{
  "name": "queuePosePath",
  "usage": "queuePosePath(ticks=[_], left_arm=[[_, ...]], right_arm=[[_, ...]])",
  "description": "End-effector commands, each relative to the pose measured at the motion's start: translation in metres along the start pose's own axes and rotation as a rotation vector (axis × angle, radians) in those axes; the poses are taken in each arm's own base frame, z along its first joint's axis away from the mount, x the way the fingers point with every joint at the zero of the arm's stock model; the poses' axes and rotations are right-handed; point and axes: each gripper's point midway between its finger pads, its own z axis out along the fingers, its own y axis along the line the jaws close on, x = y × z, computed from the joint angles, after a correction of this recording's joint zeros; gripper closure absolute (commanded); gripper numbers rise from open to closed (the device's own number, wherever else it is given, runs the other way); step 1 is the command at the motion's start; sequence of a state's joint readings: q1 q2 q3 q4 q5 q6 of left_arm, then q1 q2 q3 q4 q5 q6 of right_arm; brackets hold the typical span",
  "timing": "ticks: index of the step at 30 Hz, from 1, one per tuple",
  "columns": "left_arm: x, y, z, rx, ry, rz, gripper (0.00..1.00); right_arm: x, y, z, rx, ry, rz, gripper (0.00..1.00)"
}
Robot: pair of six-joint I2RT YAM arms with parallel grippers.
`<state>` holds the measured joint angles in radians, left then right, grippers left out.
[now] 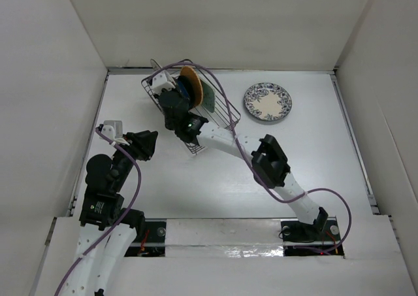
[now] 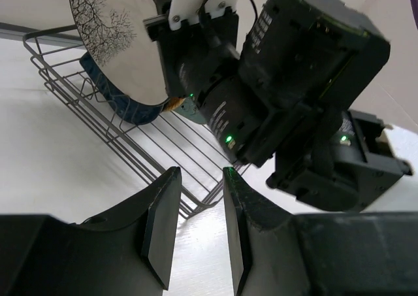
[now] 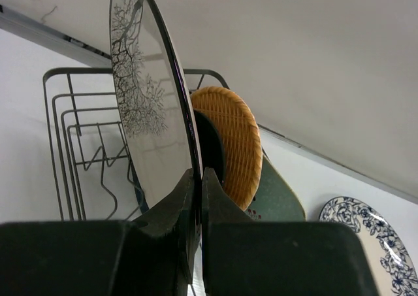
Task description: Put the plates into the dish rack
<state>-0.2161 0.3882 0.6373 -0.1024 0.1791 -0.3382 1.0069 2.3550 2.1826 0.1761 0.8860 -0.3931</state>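
I will lower and release my right gripper's cream plate into the rack's slot [image 3: 123, 177] below, beside the dark blue plate.
The silver wire dish rack [image 1: 225, 116] stands at the back left of the table. A tan woven disc [image 1: 193, 85], a dark blue plate and a pale green plate [image 1: 210, 93] stand upright in it. My right gripper [image 3: 198, 175] is shut on the side rim of a cream plate with a dark rim [image 3: 140, 113]. It holds the plate upright over the rack's left end, next to a small black plate [image 3: 210, 146]. A blue-white floral plate [image 1: 268, 102] lies flat on the table right of the rack. My left gripper [image 2: 200, 178] is open and empty near the rack's front corner.
The right arm's wrist [image 2: 294, 80] fills the space just ahead of the left gripper. White walls enclose the table on three sides. The rack's zigzag wire dividers [image 3: 104, 159] show left of the held plate.
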Motion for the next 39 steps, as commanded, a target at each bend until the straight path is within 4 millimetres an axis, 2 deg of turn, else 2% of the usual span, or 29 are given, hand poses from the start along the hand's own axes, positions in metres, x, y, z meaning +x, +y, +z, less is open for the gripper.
queuePosePath(ticks=[1, 7, 12, 14, 16, 21, 22, 25, 26, 27, 28, 29, 30, 31, 32, 33, 34, 35, 36, 37, 38, 39], left_arm=[[-0.022, -0.010, -0.002, 0.031, -0.068, 0.018, 0.72], [-0.021, -0.010, -0.002, 0.032, -0.066, 0.018, 0.72], [-0.020, -0.010, -0.002, 0.031, -0.064, 0.018, 0.72], [-0.021, -0.010, -0.002, 0.031, -0.065, 0.018, 0.72], [-0.021, -0.010, -0.002, 0.031, -0.065, 0.016, 0.71], [-0.020, -0.009, -0.001, 0.030, -0.061, 0.016, 0.72], [-0.020, -0.009, -0.001, 0.030, -0.062, 0.016, 0.71], [-0.019, -0.009, -0.001, 0.029, -0.059, 0.016, 0.72], [-0.019, -0.009, -0.001, 0.029, -0.059, 0.017, 0.72], [-0.019, -0.009, -0.001, 0.030, -0.059, 0.017, 0.72], [-0.019, -0.009, -0.001, 0.030, -0.057, 0.015, 0.72], [-0.018, -0.009, 0.000, 0.030, -0.057, 0.017, 0.72], [-0.018, -0.009, 0.000, 0.031, -0.057, 0.015, 0.72], [-0.018, -0.009, 0.000, 0.031, -0.057, 0.015, 0.71], [-0.018, -0.009, 0.000, 0.032, -0.055, 0.015, 0.72], [-0.017, -0.009, 0.000, 0.033, -0.053, 0.015, 0.72], [-0.018, -0.009, 0.000, 0.033, -0.053, 0.015, 0.72], [-0.018, -0.009, 0.001, 0.033, -0.053, 0.015, 0.72], [-0.017, -0.009, 0.001, 0.034, -0.051, 0.015, 0.72], [-0.017, -0.009, 0.001, 0.032, -0.050, 0.015, 0.72], [-0.017, -0.009, 0.001, 0.034, -0.051, 0.015, 0.72], [-0.017, -0.010, 0.001, 0.036, -0.052, 0.015, 0.72]], right_arm=[[-0.062, -0.053, -0.008, 0.222, -0.126, 0.173, 1.00], [-0.040, -0.035, -0.002, 0.198, -0.096, 0.162, 1.00], [-0.029, -0.026, -0.003, 0.166, -0.078, 0.198, 1.00], [-0.018, -0.018, -0.003, 0.139, -0.054, 0.194, 1.00], [-0.009, -0.007, -0.003, 0.097, -0.031, 0.228, 1.00], [0.017, 0.002, 0.008, 0.020, 0.031, 0.351, 1.00], [0.013, 0.000, 0.005, 0.009, 0.029, 0.360, 1.00], [0.018, 0.002, 0.005, -0.016, 0.049, 0.428, 0.99], [0.013, -0.007, 0.007, -0.015, 0.047, 0.455, 0.95], [0.008, 0.000, 0.004, -0.065, 0.052, 0.504, 0.88], [0.010, -0.009, 0.010, -0.072, 0.066, 0.521, 0.72], [0.000, -0.013, 0.004, -0.095, 0.060, 0.552, 0.64], [-0.005, -0.015, 0.004, -0.130, 0.058, 0.593, 0.48], [-0.011, -0.024, 0.004, -0.143, 0.044, 0.621, 0.43], [-0.001, -0.025, 0.001, -0.159, 0.062, 0.622, 0.38], [-0.025, -0.036, -0.010, -0.202, 0.030, 0.676, 0.34], [-0.012, -0.048, -0.007, -0.199, 0.043, 0.683, 0.27], [-0.032, -0.063, -0.007, -0.217, 0.005, 0.728, 0.26], [-0.036, -0.070, -0.020, -0.281, 0.002, 0.760, 0.25], [-0.041, -0.083, -0.022, -0.297, -0.025, 0.793, 0.25], [-0.032, -0.108, -0.015, -0.272, -0.030, 0.821, 0.26], [0.004, -0.109, -0.020, -0.279, 0.029, 0.842, 0.33]])
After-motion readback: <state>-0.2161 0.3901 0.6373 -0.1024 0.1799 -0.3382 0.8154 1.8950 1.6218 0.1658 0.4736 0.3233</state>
